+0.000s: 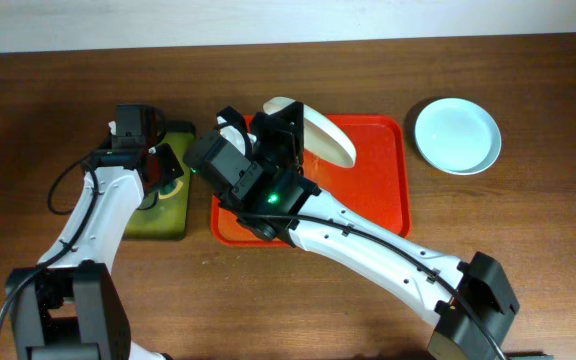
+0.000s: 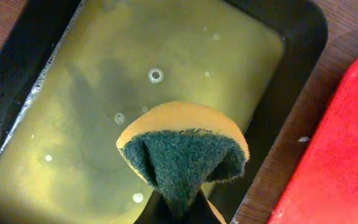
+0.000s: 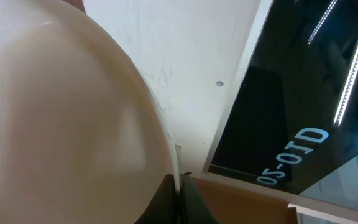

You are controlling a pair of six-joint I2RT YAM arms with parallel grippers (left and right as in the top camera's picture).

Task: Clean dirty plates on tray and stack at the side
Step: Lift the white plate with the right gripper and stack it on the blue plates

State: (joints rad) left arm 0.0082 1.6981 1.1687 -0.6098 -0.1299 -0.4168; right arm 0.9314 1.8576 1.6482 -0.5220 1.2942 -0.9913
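I should next move my right gripper to the right in the overhead view, then down over the pale blue-green plate (image 1: 456, 135). I should turn it to level its tilted plate, then let go of that plate there.
My right gripper (image 1: 290, 128) is shut on the rim of a white plate (image 1: 320, 132) and holds it tilted on edge above the red tray (image 1: 373, 180). In the right wrist view the plate (image 3: 67, 112) fills the left side, its rim pinched between my fingers (image 3: 179, 186). My left gripper (image 1: 164, 168) is shut on a folded yellow and green sponge (image 2: 182, 149) above the dark tray of yellowish water (image 2: 135, 62). A pale blue-green plate (image 1: 456, 135) lies on the table to the right of the red tray. A third plate is not visible.
The dark green-black tray (image 1: 163, 195) sits just left of the red tray, whose edge shows in the left wrist view (image 2: 340, 155). The right arm's white link (image 1: 368, 245) crosses the front of the red tray. Behind the table is a white wall.
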